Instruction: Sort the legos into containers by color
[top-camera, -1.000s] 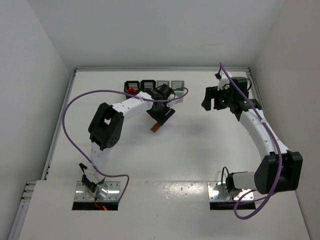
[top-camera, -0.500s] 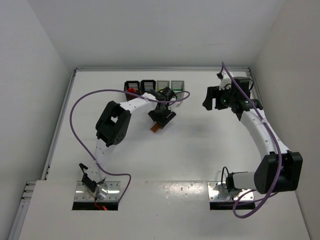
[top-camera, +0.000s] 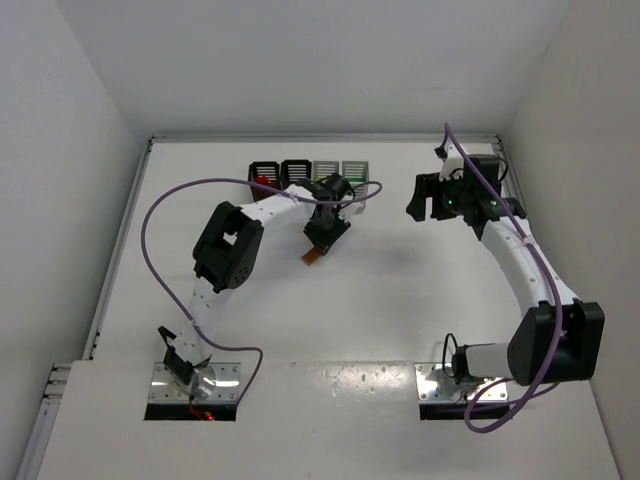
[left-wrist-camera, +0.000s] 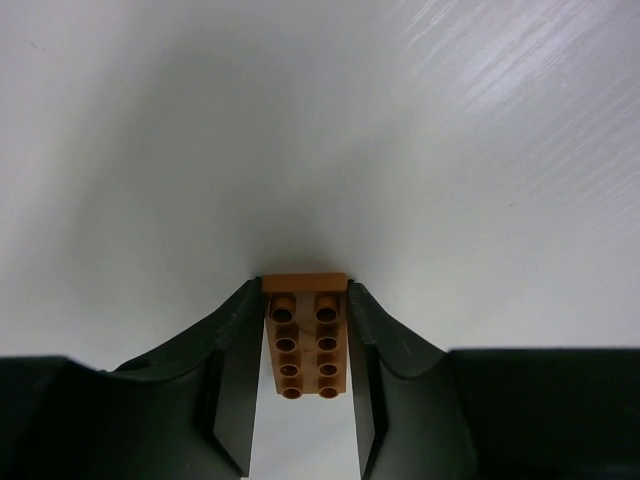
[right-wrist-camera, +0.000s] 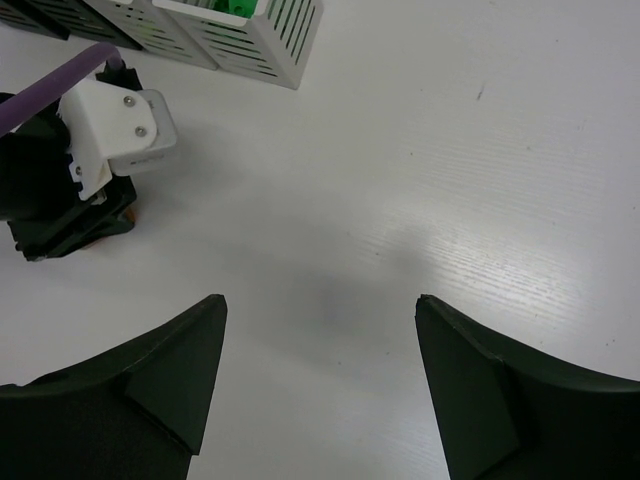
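The left gripper will rise next, carry the orange-tan lego (top-camera: 312, 257) outward over the black bin beside the white ones and then release it, since the other black bin holds red.
My left gripper (top-camera: 321, 241) is shut on an orange-tan lego (top-camera: 312, 257) in front of the bins, and the brick's far end rests at the table surface. In the left wrist view the studded lego (left-wrist-camera: 306, 340) sits between both black fingers (left-wrist-camera: 235, 370) of that gripper (left-wrist-camera: 305, 292). Four containers stand in a row at the back: two black (top-camera: 264, 171) (top-camera: 295, 168) and two white (top-camera: 326, 168) (top-camera: 355, 168). A red lego (top-camera: 263, 183) lies in the leftmost black one. My right gripper (top-camera: 424, 198) is open and empty, hovering over bare table (right-wrist-camera: 320, 310).
The right wrist view shows a white bin (right-wrist-camera: 268, 35) with a green lego (right-wrist-camera: 236, 8) inside, and the left arm's wrist (right-wrist-camera: 75, 195) below it. A purple cable (top-camera: 215, 184) arcs over the left arm. Walls close the table at the back and sides.
The left gripper's jaws have closed in on the orange-tan lego, and the left arm's elbow has shifted right. The lego stays in about the same spot. The right arm has barely moved.
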